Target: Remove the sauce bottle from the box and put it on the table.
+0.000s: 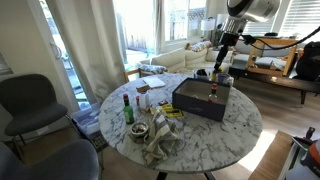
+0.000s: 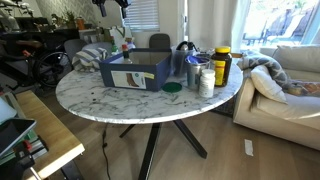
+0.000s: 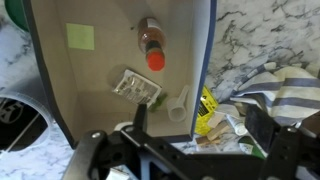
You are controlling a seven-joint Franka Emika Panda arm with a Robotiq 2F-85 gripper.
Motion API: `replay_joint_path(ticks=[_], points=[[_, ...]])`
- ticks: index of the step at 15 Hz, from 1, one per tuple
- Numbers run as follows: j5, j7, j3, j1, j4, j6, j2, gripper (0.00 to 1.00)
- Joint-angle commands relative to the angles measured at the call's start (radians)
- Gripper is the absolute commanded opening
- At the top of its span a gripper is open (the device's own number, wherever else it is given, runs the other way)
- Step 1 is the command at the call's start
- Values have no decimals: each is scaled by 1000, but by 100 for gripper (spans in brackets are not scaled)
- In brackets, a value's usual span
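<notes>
Next, my gripper turns and goes down toward the box, bringing its open fingers around the bottle's red cap (image 3: 155, 60), since the bottle stands upright with that cap on top.
The dark box (image 1: 198, 102) stands on the round white marble table (image 1: 240, 125) and shows in both exterior views (image 2: 135, 72). In the wrist view I look down into the box (image 3: 50, 80). The sauce bottle (image 3: 150, 42), reddish-orange with a red cap, is inside it near the far wall. It also shows in an exterior view (image 1: 213, 90). My gripper (image 3: 200, 130) is open and empty, hanging well above the box's near edge (image 1: 222, 60). It is not touching the bottle.
Inside the box lie a green sticky note (image 3: 80, 37), a foil packet (image 3: 135, 87) and a white scoop (image 3: 178, 103). Beside the box are snack wrappers (image 3: 215, 120), a green bottle with a red cap (image 1: 128, 108) and jars (image 2: 221, 65). Chairs (image 1: 30, 100) stand on one side of the table.
</notes>
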Motion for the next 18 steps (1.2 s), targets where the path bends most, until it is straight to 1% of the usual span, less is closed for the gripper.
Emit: replay_joint_path(ticks=[1,6,8,9,10,11,14,15,18], points=[[-51,177,48,-59,-4,26,76,100],[-124,424,77,-93,21,-28,179,100],[-127,471,84,-94,30,-58,213,100],[-118,476,87,-93,43,-85,235,100],[-98,438,87,-89,51,-112,242,100],[-106,437,89,-93,17,-58,208,100],[-105,437,96,-94,35,-82,232,100],[-130,482,101,-95,43,-70,247,100],[-141,516,104,-98,39,-50,257,100]])
